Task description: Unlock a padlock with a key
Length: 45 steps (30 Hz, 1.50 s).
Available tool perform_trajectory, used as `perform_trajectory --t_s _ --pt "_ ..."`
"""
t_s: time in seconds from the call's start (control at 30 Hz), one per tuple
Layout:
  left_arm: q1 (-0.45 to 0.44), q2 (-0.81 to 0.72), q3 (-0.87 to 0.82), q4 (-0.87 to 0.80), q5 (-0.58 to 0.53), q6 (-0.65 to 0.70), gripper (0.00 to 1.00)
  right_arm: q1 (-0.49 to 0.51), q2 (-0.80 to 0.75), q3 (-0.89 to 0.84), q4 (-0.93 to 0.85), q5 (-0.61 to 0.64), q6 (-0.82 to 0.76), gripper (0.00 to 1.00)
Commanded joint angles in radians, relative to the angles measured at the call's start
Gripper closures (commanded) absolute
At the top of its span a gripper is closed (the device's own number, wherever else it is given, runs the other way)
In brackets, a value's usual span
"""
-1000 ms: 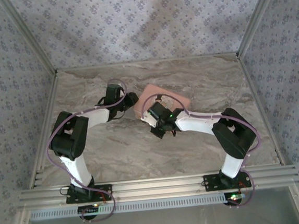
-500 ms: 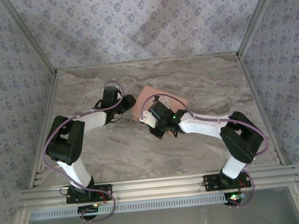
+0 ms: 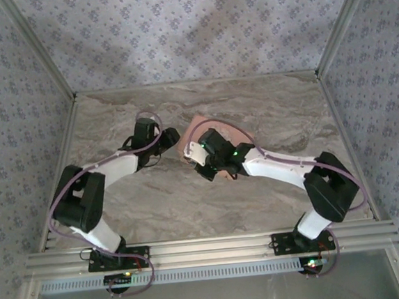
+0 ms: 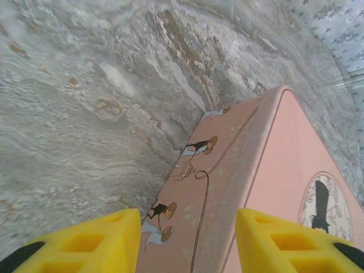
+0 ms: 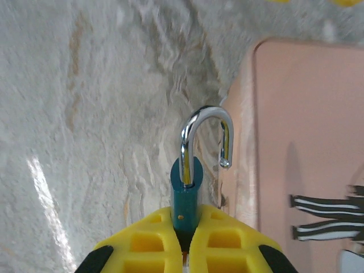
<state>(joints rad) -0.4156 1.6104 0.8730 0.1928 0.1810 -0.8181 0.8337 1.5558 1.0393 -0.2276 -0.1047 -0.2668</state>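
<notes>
My right gripper holds the padlock and the shackle [image 5: 205, 115] is open, so next it should move past the tin and down to release the padlock on the bare marble below it, across the tin.
My right gripper [image 5: 186, 223] is shut on the padlock [image 5: 185, 196], a small teal body held between the yellow fingertips. Its chrome shackle [image 5: 205, 115] points away from me, with the free end lifted out of the body. The padlock hovers over the marble just left of the pink tin [image 5: 301, 142]. My left gripper [image 4: 187, 242] is open, and its yellow fingers [image 4: 96, 242] straddle the tin's [image 4: 227, 187] cartoon-printed side wall without pressing on it. From above, the left gripper [image 3: 171, 138] and the right gripper [image 3: 191, 155] meet at the tin's [image 3: 199, 126] left end. The key is hidden.
The marble table [image 3: 155, 202] is bounded by patterned walls and aluminium posts. An aluminium rail [image 3: 208, 247] runs along the near edge by the arm bases. Both purple cables loop over the arms near the tin.
Both arms have raised their grippers a little. The right gripper, still holding the padlock, has shifted left along the tin's end. The tin has turned slightly.
</notes>
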Motion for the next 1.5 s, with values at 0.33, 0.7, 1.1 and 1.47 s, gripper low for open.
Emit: perform_trajectory --t_s 0.33,0.7,1.1,1.47 --pt "0.017 -0.299 -0.082 -0.21 -0.1 0.137 0.43 -0.208 -0.325 -0.08 -0.094 0.012 0.311 1.0" --pt "0.027 -0.405 -0.081 -0.39 -0.259 0.246 0.29 -0.692 -0.359 -0.191 -0.273 0.027 0.6 1.0" --pt "0.035 -0.388 -0.099 -0.394 -0.281 0.234 0.28 -0.775 -0.054 -0.168 -0.14 0.122 0.648 1.0" --pt "0.051 -0.374 -0.131 -0.371 -0.286 0.231 0.26 -0.777 0.044 -0.141 -0.13 0.148 0.649 0.97"
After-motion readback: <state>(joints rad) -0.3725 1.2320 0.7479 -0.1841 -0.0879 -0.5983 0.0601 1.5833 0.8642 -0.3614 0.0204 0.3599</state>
